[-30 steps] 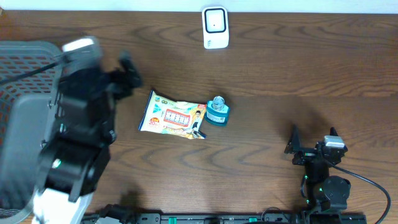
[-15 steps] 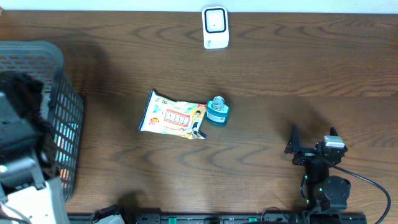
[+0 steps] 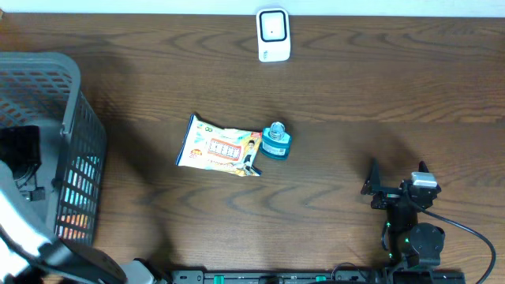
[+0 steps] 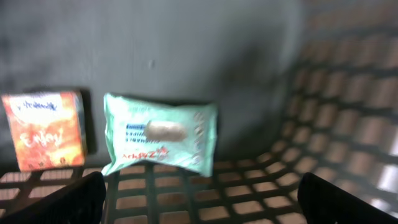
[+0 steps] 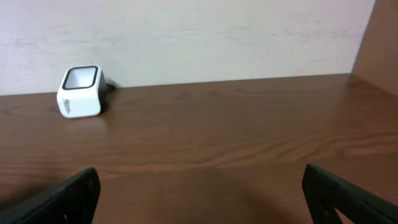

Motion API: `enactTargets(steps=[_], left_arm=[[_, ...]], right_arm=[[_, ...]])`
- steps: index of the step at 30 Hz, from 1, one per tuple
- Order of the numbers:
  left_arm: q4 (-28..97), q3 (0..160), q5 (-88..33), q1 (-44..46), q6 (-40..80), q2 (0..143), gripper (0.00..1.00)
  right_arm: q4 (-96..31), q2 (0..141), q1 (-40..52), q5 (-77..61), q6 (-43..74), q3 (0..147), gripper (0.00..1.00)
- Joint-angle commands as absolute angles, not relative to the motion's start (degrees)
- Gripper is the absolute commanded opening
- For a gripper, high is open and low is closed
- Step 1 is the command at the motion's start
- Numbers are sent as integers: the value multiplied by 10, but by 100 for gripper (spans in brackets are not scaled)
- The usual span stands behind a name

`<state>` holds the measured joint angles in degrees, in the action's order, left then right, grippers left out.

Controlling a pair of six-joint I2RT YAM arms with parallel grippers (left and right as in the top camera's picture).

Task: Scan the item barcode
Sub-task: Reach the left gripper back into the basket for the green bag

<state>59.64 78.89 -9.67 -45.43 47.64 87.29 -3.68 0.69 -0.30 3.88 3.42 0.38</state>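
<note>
The mint-green packet's end (image 4: pixel 126 134) by the orange box (image 4: pixel 45 129) lies below my left gripper's open fingers on the bottom of the basket, so I will lower my left gripper onto it next.
My left gripper (image 4: pixel 199 202) is open inside the grey basket (image 3: pixel 75 79), with nothing between its fingers. Below it, on the basket floor, lie a mint-green packet (image 4: pixel 161 140) and an orange box (image 4: pixel 45 129); the view is blurred. In the overhead view the left arm (image 3: pixel 22 158) reaches over the basket at the far left. My right gripper (image 3: pixel 396 175) rests open and empty near the table's front right. The white scanner (image 3: pixel 273 35) stands at the table's back edge and shows far off in the right wrist view as the scanner (image 5: pixel 79 91).
A colourful snack packet (image 3: pixel 219 147) lies mid-table with a small blue-lidded jar (image 3: pixel 276 142) touching its right end. The basket's mesh wall (image 4: pixel 348 112) curves up to the right of my left gripper.
The left arm has swung left from beside the basket and down into it. The right arm and the table items have not moved.
</note>
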Motion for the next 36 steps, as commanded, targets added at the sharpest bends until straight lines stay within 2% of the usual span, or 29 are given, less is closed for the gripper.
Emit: enactTargets(steps=[1, 11, 36], left_arm=[[609, 797, -131, -455, 431, 931, 98], [637, 790, -133, -455, 392, 1029, 98], [550, 677, -116, -451, 356, 1030, 98]], right_arm=[[-39, 5, 1, 40, 29, 3, 99], [-39, 5, 1, 40, 29, 3, 99], [-39, 5, 1, 40, 29, 3, 99]])
